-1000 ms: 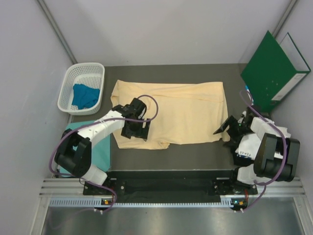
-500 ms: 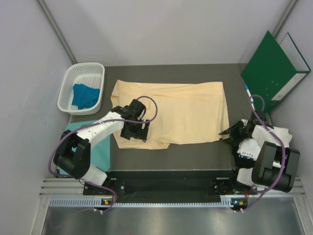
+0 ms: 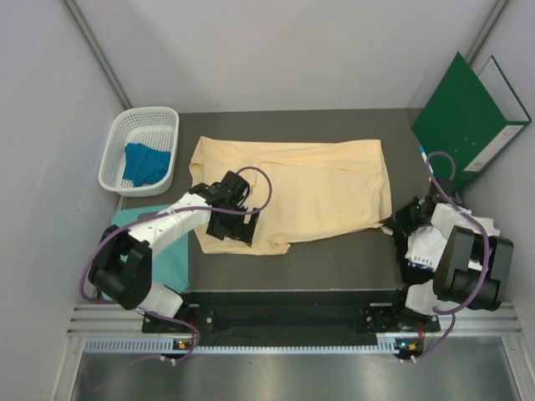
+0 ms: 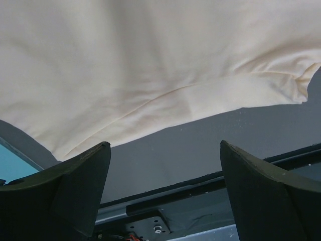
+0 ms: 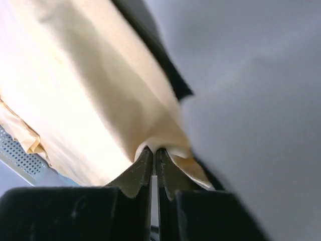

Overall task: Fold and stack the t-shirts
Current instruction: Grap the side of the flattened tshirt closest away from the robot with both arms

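I will lower my open left gripper onto the near hem of the peach-yellow t-shirt (image 3: 309, 188), because my right gripper already pinches the other end of that edge.
The large peach-yellow t-shirt (image 3: 309, 188) lies spread flat across the dark table. My right gripper (image 3: 394, 224) is shut on its near right corner, and the right wrist view shows a fold of the shirt (image 5: 95, 95) pinched between the tips of the gripper (image 5: 154, 151). My left gripper (image 3: 231, 230) hovers open over the shirt's near left hem. In the left wrist view the shirt (image 4: 150, 60) lies just beyond the gripper (image 4: 165, 150), which has nothing between its fingers (image 4: 75, 186). A blue t-shirt (image 3: 144, 163) lies in the basket. White cloth (image 3: 425, 247) sits under my right arm.
A white basket (image 3: 125, 132) stands at the far left. A green folder (image 3: 466, 117) leans at the far right corner. A teal sheet (image 3: 177, 261) lies by my left arm's base. The black rail (image 3: 292, 299) runs along the table's near edge.
My right gripper moved to the shirt's near right corner and closed on it; that corner has shifted slightly. The left gripper stayed open and barely moved.
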Motion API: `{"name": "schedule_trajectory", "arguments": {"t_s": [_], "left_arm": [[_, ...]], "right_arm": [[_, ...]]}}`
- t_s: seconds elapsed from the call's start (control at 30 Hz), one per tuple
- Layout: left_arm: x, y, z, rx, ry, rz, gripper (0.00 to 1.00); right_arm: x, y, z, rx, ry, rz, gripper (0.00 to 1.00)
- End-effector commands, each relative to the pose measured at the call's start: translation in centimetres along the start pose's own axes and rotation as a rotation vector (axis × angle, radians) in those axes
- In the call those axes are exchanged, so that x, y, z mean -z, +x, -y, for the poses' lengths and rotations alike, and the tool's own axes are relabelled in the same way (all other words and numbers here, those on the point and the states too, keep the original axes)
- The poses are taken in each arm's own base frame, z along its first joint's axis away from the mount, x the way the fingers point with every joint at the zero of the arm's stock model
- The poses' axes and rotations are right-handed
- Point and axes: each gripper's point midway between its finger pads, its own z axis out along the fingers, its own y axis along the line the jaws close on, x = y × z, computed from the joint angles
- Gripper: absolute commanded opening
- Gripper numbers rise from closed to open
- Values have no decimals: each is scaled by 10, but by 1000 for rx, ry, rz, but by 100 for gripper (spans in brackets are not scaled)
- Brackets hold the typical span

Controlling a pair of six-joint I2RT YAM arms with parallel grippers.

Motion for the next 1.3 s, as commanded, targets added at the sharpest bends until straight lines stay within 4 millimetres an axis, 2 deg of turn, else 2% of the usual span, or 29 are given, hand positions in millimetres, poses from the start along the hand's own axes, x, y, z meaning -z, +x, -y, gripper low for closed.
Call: {"name": "schedule_trajectory", "arguments": {"t_s": [0.0,0.1,0.23,0.3,0.4,0.47,0.5,0.6,0.63,0.67,0.73,0.8,0.9,1.0,1.03,1.13,1.17,1.2,1.27], "left_arm": [[-8,-3,12,-76,38,-21,92],[-22,0,21,-141,19,-78,89],[-32,-2,44,-234,23,-102,88],[-41,1,47,-258,5,-128,89],[-54,-1,36,-286,-112,-151,88],[-61,-6,21,-288,-216,-151,83],[-63,-9,17,-275,-248,-142,67],[-69,-11,3,-260,-352,-162,34],[-68,-14,3,-257,-360,-161,0],[-66,-11,-3,-257,-396,-182,0],[-61,-11,-2,-248,-396,-182,0],[-47,-15,0,-244,-385,-162,0],[-23,-31,0,-243,-404,-101,0],[-8,-56,-1,-257,-428,-40,0],[-2,-70,-2,-249,-435,-8,0],[-6,-94,-5,-245,-440,4,0],[-14,-99,-7,-269,-449,-9,0],[-11,-117,-7,-261,-453,26,0],[-18,-136,-16,-300,-505,27,0]], "right_arm": [[13,-31,-42,82,-87,95,0],[16,-35,-53,95,-113,98,0],[16,-42,-67,104,-148,93,0],[14,-47,-75,109,-170,86,0],[12,-52,-85,114,-195,75,0],[11,-56,-93,118,-213,70,0],[10,-55,-96,120,-220,57,0],[9,-56,-102,135,-228,41,0],[9,-57,-102,138,-228,39,0],[9,-56,-103,145,-229,28,0],[9,-56,-103,149,-227,23,1],[8,-55,-104,157,-229,13,1],[6,-54,-104,165,-231,-8,1],[2,-56,-107,178,-231,-18,1],[2,-58,-108,179,-231,-21,1],[-3,-63,-113,191,-235,-29,1],[-6,-66,-114,197,-233,-30,1],[-8,-66,-115,202,-233,-38,1],[-13,-72,-118,211,-235,-36,1]]}}
